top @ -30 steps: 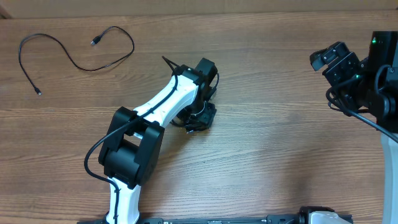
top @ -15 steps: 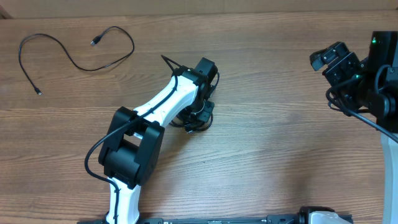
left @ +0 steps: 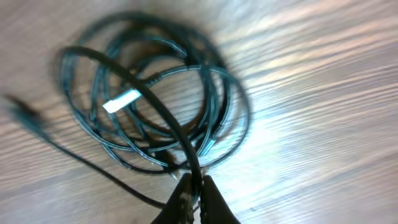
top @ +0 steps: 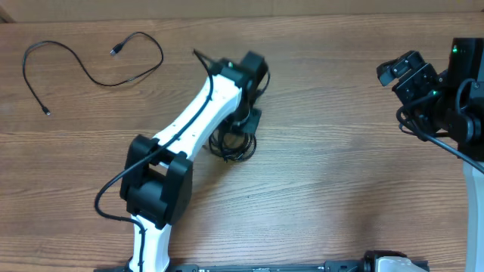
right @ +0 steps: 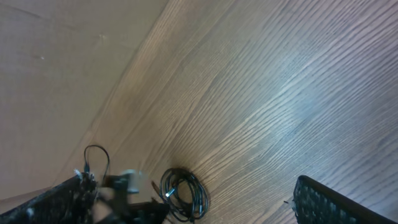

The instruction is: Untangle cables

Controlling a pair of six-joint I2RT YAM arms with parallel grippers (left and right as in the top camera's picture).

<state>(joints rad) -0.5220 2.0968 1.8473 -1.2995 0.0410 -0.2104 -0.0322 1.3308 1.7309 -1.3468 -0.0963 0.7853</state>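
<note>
I will lift my left gripper high above the coiled bundle (top: 233, 146) (left: 168, 106), which is below it, to pull up the piece of cable that still runs into the loops, and then I will release that piece.
A small bundle of thin black cables (top: 234, 145) lies coiled on the wooden table (top: 325, 166) at mid-left. In the left wrist view the coiled bundle (left: 168, 106) has a silvery plug tip (left: 121, 101) inside its loops. My left gripper (left: 196, 185) is shut on one black strand that rises from the coil. From overhead the left gripper (top: 245, 125) sits just behind the bundle. A separate loose cable (top: 91, 64) lies spread out at the far left. My right gripper (top: 397, 72) hangs open and empty at the far right, away from the cables. The right wrist view shows the bundle (right: 183, 193) from a distance.
The left arm (top: 189, 128) stretches diagonally from the front edge over the table's left half. The right arm's wrist and forearm, with their thick black cable (top: 446, 113), fill most of the right edge. A cardboard-coloured wall (top: 302, 6) borders the table's far side.
My left gripper has shut on a strand of the bundle and risen, uncovering more of the coil. The right arm has not moved.
</note>
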